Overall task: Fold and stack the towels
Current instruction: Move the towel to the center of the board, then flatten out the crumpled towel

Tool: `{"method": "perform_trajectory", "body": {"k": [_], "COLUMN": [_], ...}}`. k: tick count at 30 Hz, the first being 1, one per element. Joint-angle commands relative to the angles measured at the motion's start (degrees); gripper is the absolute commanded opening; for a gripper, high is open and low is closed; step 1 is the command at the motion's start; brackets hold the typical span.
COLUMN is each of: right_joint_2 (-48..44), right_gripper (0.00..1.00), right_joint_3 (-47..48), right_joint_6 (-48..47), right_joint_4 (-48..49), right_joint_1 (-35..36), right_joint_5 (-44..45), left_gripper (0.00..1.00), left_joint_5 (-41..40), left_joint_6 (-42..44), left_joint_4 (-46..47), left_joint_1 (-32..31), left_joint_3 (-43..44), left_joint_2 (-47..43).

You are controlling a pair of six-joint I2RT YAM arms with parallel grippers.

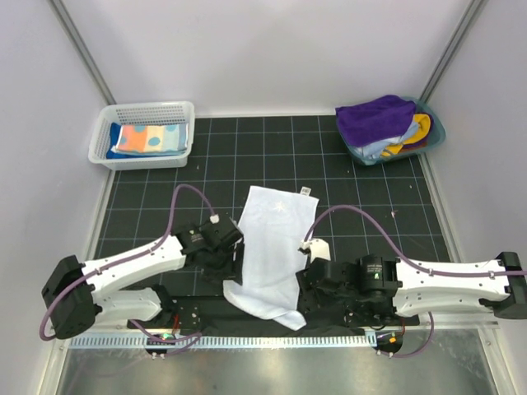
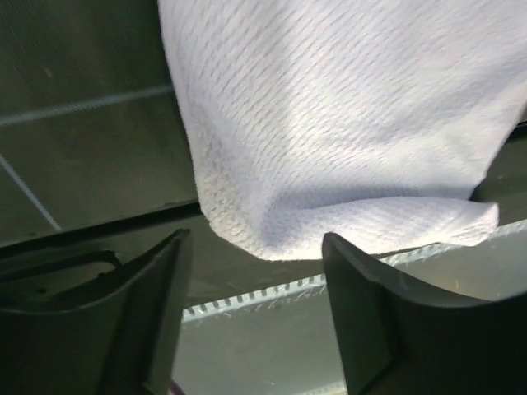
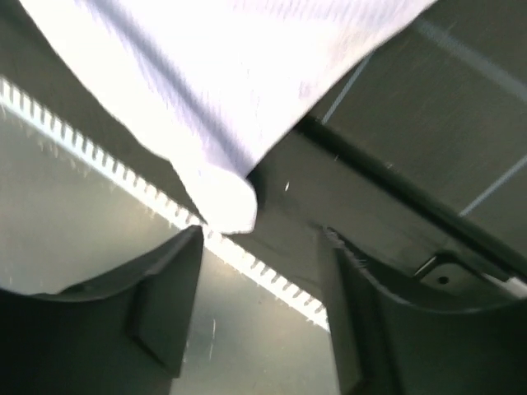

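Note:
The right gripper next needs to move outward along the towel and down onto the towel's far corner beside the tag, because the towel's near end lies rumpled off the mat.
A plain white towel lies lengthwise on the black grid mat, its small tag at the far edge and its near end rumpled by the table's front rail. My left gripper is at the towel's left edge and my right gripper at its right edge. In the left wrist view the left gripper stands open, with the towel's folded edge just beyond the fingertips. In the right wrist view the right gripper is open too, with a towel corner just past its tips. Neither holds anything.
A white mesh basket at the far left holds a folded polka-dot towel. A teal tub at the far right holds a purple towel and other cloths. A toothed rail runs along the near edge.

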Motion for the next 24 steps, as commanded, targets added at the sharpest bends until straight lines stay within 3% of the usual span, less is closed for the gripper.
{"method": "perform_trajectory", "body": {"k": [1,3,6,8,11,15,24], "right_joint_2": [2.1,3.6,6.4,9.3,16.8,26.5,43.7], "right_gripper": [0.67,0.67,0.65,0.63,0.60,0.56,0.52], "right_joint_3": [7.6,10.5,12.6,12.9,16.0,17.4,22.9], "right_joint_6": [0.9,-0.4,-5.5,-11.1,-14.9,-17.2,-19.0], "right_joint_4": [-2.6,-2.9,0.6,6.9,10.9,18.1,27.2], "right_joint_1": [-0.6,-3.8,-16.2,-27.0,-37.1,-46.4,-53.5], "right_joint_5": [12.9,15.4,15.2,11.1,10.2,7.4,7.1], "left_gripper": [0.71,0.72,0.70,0.68,0.68,0.65,0.64], "left_joint_5": [-7.8,-10.2,-8.8,-9.5,-15.1,-18.6,-17.1], "left_joint_6": [5.8,8.7,11.4,13.0,17.4,22.6,38.0], "left_joint_4": [-4.5,-3.6,3.1,6.9,12.5,15.7,22.4], "left_joint_1": [0.7,4.5,11.4,13.3,14.7,16.5,18.4], "left_joint_3": [10.3,14.1,17.1,20.2,27.2,35.5,44.7], "left_joint_2": [1.3,2.5,7.6,14.5,24.2,35.4,48.4]}}
